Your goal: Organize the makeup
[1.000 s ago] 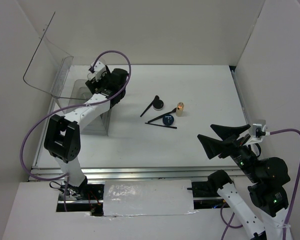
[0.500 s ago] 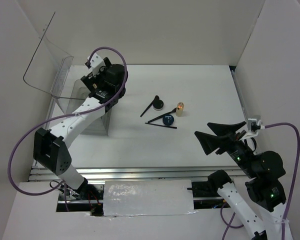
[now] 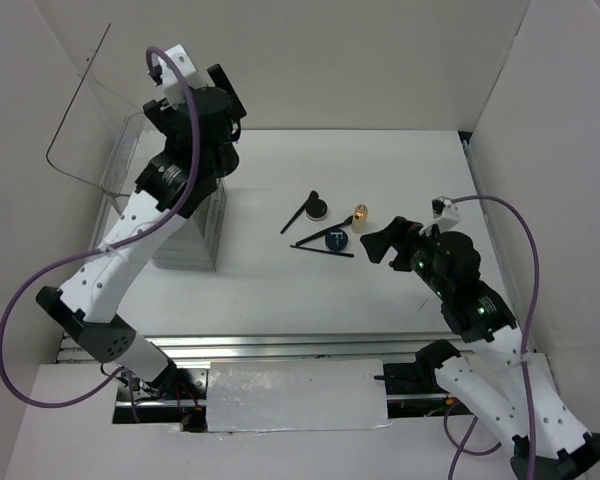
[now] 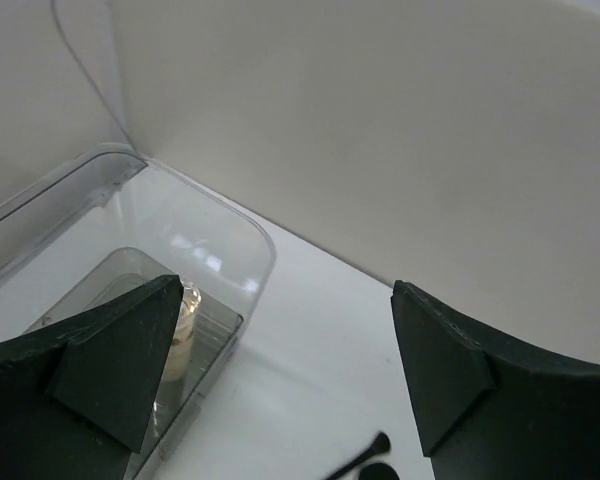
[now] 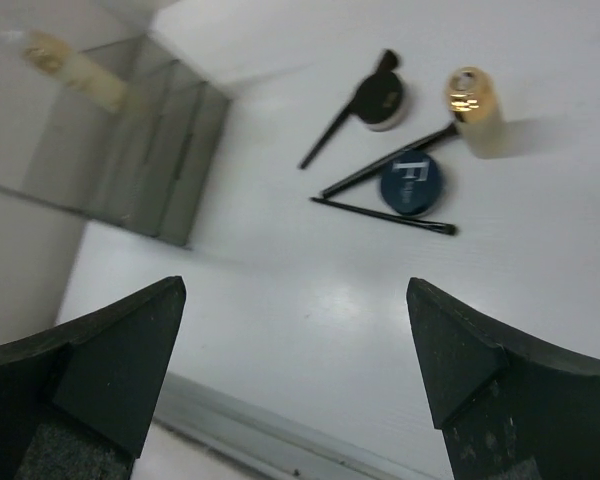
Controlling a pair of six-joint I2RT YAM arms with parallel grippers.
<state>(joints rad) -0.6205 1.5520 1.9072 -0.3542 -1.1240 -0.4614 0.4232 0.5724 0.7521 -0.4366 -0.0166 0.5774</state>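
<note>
I will next move my right gripper outward over the gold-capped bottle. Then I will tilt my fingers so they point down around its gold cap (image 3: pixel 360 213) (image 5: pixel 469 94).
The tall pale-yellow bottle (image 4: pixel 185 325) stands inside the clear box (image 4: pixel 235 225), below and left of my open, empty left gripper (image 4: pixel 280 375), which hangs high above the box's right edge. On the table lie the black compact (image 3: pixel 318 209), the dark blue compact (image 3: pixel 337 240), the amber gold-capped bottle (image 3: pixel 361 216) and thin black brushes (image 3: pixel 323 251). My right gripper (image 3: pixel 385 243) is open and empty just right of this group. Its wrist view shows the amber bottle (image 5: pixel 477 112), the blue compact (image 5: pixel 411 183) and the black compact (image 5: pixel 380 97) ahead of the gripper (image 5: pixel 295 370).
The box (image 3: pixel 185 235) sits at the table's left with its clear lid (image 3: pixel 80 110) swung up against the left wall. White walls enclose the table on the left, back and right. A metal rail (image 3: pixel 280 345) runs along the near edge.
My left arm has risen out of the box, jaws wider, leaving the pale-yellow bottle inside. My right arm has swung left and forward toward the makeup on the table.
</note>
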